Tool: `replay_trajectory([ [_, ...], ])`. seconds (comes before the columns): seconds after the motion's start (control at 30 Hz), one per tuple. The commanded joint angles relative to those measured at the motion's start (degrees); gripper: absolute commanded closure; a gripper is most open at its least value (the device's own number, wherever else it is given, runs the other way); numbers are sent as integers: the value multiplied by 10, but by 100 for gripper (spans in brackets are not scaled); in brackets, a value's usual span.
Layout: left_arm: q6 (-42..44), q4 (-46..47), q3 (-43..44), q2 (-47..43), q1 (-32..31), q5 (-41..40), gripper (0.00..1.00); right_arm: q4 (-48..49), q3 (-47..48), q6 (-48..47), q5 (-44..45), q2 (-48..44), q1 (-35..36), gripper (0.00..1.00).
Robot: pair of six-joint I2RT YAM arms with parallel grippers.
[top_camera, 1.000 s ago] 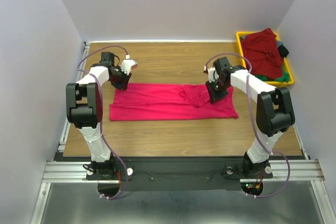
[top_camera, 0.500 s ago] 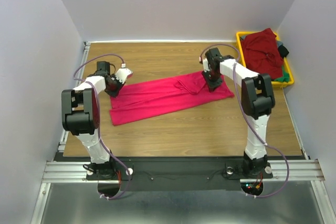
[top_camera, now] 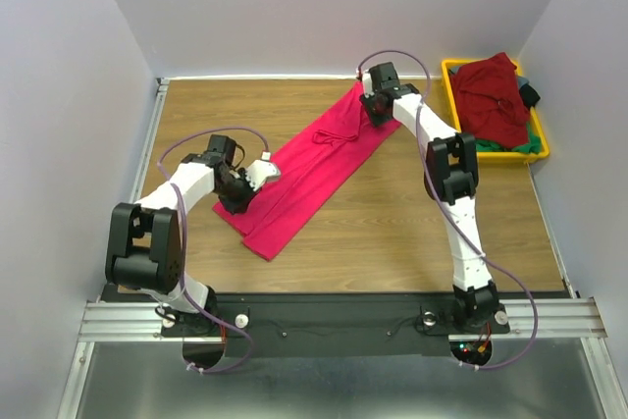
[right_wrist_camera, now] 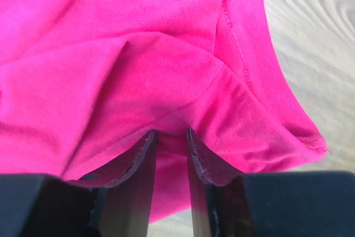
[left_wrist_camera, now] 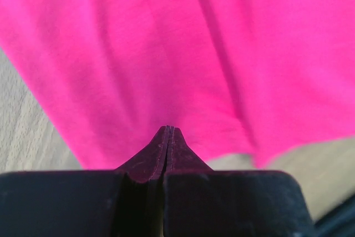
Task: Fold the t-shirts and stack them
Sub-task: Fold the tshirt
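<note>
I should drag the near end of the slanting folded t-shirt onto bare table with my left gripper and let go, as bare table is to the gripper's right in the top view.
A crimson t-shirt (top_camera: 314, 159), folded into a long strip, lies slantwise on the wooden table from near left to far right. My left gripper (top_camera: 238, 201) is shut on its near-left edge; in the left wrist view the cloth (left_wrist_camera: 166, 54) spreads away from the closed jaws of the gripper (left_wrist_camera: 168, 129). My right gripper (top_camera: 371, 113) holds the far end, with a bunched fold of the cloth (right_wrist_camera: 138, 54) pinched between the jaws of the gripper (right_wrist_camera: 169, 134). A maroon t-shirt (top_camera: 491, 95) tops a pile over green (top_camera: 531, 144) and dark (top_camera: 530, 95) cloth.
The pile sits in a yellow bin (top_camera: 446, 71) at the far right corner of the table (top_camera: 412, 203). Grey walls close in the table on the left, back and right. Both arm bases stand at the near edge.
The crimson t-shirt has swung from lying crosswise to lying slantwise. My right gripper carried its end toward the far edge; my left gripper closed and pulled the other end nearer and rightward.
</note>
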Motion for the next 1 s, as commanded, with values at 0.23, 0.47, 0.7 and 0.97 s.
replay_trajectory([
  [0.23, -48, 22, 136, 16, -1, 45, 94, 40, -198, 81, -12, -197, -9, 62],
  [0.47, -34, 62, 164, 100, -14, 6, 100, 38, -237, 152, 2, -187, -12, 63],
  [0.7, 14, 91, 104, 108, -59, -70, 100, 39, -201, 162, 29, -114, -14, 77],
  [0.97, 7, 79, 24, 100, -127, -103, 100, 39, -99, 138, 54, -20, -14, 82],
])
